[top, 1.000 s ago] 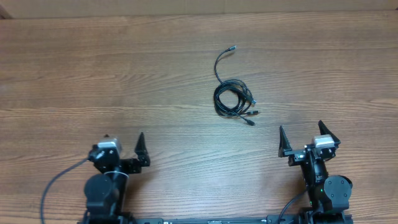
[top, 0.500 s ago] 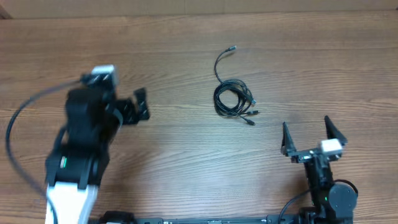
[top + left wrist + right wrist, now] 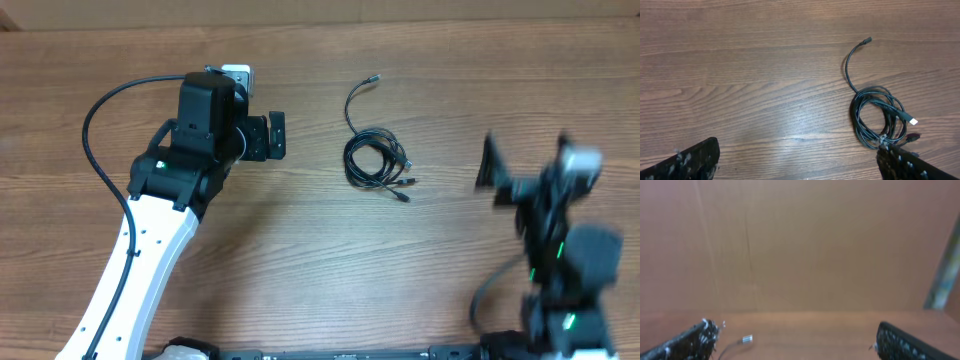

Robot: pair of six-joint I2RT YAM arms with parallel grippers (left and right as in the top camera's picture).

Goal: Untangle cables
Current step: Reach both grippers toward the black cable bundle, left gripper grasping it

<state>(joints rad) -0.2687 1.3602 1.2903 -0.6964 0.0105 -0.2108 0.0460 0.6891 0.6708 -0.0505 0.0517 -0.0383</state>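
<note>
Next, my left gripper lowers and moves sideways onto the coil's nearest parts, since they lie below it and to its right in the overhead view.
The cables (image 3: 376,157) lie as one small black coil in the middle of the wooden table, with one loose end curving up to a plug (image 3: 373,77) and several plugs sticking out at the lower right. In the left wrist view the coil (image 3: 879,117) sits at the right, partly behind my right finger. My left gripper (image 3: 275,136) is open and empty, left of the coil. My right gripper (image 3: 528,165) is blurred, open and empty, to the right of the coil. The right wrist view shows only a plug tip (image 3: 746,339) low on the left.
The wooden table (image 3: 300,250) fills the view. A brown cardboard wall (image 3: 800,245) stands behind the far table edge. The white left arm (image 3: 135,270) stretches diagonally over the left part of the table.
My left arm has swung up and to the right, toward the coil. My right arm has risen and moved forward, blurred by motion. The cables have not moved.
</note>
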